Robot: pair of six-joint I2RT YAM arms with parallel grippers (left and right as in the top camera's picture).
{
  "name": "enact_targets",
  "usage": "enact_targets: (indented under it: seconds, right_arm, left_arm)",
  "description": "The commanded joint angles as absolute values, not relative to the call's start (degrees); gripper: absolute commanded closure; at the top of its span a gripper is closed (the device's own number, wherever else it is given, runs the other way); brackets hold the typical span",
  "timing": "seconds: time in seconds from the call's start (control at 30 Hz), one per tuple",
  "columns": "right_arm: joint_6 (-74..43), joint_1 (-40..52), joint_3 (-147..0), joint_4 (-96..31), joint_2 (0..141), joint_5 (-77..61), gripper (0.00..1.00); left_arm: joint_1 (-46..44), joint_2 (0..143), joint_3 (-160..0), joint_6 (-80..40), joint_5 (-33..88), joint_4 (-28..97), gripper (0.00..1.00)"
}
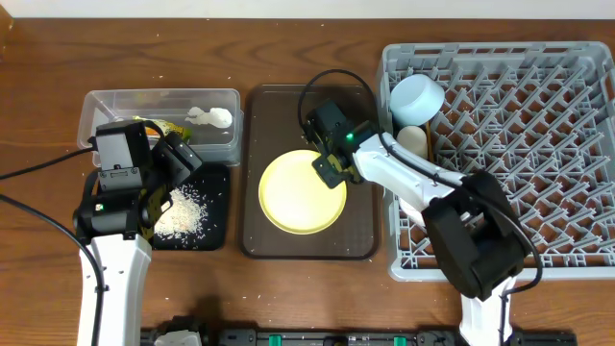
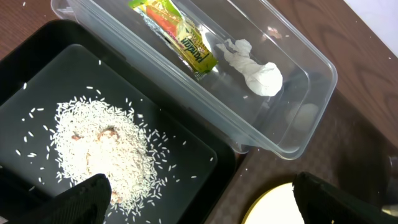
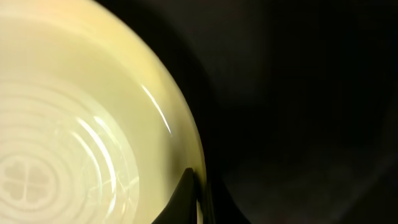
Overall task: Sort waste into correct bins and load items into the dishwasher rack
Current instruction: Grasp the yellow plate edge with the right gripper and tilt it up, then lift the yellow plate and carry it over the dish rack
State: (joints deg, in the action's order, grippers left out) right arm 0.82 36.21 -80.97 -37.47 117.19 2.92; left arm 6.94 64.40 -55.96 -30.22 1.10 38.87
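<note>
The rack's wires beside the light blue bowl are empty, so my right gripper will next go up, move across to the grey rack (image 1: pixel 509 144) and go down, tilting the plate upright, and then release it.
The yellow plate (image 1: pixel 301 192) lies on the dark brown serving tray (image 1: pixel 307 245). My right gripper (image 1: pixel 328 165) is shut on the plate's rim (image 3: pixel 200 186) at its upper right edge. The snack wrapper (image 2: pixel 180 38) and the white tissue (image 2: pixel 258 70) lie in the clear tub (image 1: pixel 159 101). The rice heap (image 2: pixel 102 149) lies in the black tray (image 1: pixel 207 231). My left gripper (image 2: pixel 199 199) is open and empty above the black tray. The light blue bowl (image 1: pixel 417 98) and a pale cup (image 1: pixel 413 141) stand in the grey rack (image 1: pixel 509 144). The pale cup is partly in view in the rack, in front of the light blue bowl.
The rack fills the right side of the wooden table (image 1: pixel 307 38). The clear tub sits behind the black tray at the left, next to the serving tray. Black cables (image 1: pixel 38 216) run along the left edge.
</note>
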Motion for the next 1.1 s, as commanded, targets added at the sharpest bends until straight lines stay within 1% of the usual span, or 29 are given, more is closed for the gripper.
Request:
enact_targets:
  seconds: [0.0,0.13,0.2,0.3,0.47,0.6,0.7,0.8,0.9,1.07]
  right_arm:
    - [0.91,35.9,-83.83,-39.42,111.37,7.27,0.99]
    - [1.17,35.86,-86.46,-41.01,104.07,14.37,0.99]
    - [3.77,35.86,-87.33,-40.91,100.16,19.14,0.99]
    - [6.72,35.51,-87.48,-38.96,94.59,30.63,0.99]
    - [7.22,33.78,-87.48,-37.54,88.05,53.06,0.99]
    - [8.69,30.2,-87.48,-39.22,85.41,64.53,0.99]
    - [8.69,26.92,-87.42,-40.91,85.45,67.83,0.99]
    - [7.49,23.22,-87.2,-43.03,86.13,67.81,0.99]
    - [6.04,20.25,-87.2,-44.36,87.42,65.19,0.99]
    - [4.49,18.06,-87.2,-46.89,90.13,62.3,0.99]
  left_arm:
    - [7.11,64.47,-56.58,-30.7,0.38,38.98,0.04]
    - [7.11,64.47,-56.58,-30.7,0.38,39.0,0.04]
    - [7.11,64.47,-56.58,-30.7,0.38,39.0,0.04]
    - [7.11,64.47,-56.58,-30.7,0.38,39.0,0.04]
    - [7.11,64.47,-56.58,-30.7,0.38,39.0,0.04]
    - [7.11,64.47,-56.58,-30.7,0.38,39.0,0.04]
    - [7.11,64.47,-56.58,-30.7,0.38,39.0,0.04]
    - [7.11,64.47,-56.58,-30.7,0.38,39.0,0.04]
    - [7.11,64.47,-56.58,-30.7,0.38,39.0,0.04]
    - [7.11,64.47,-56.58,-30.7,0.38,39.0,0.04]
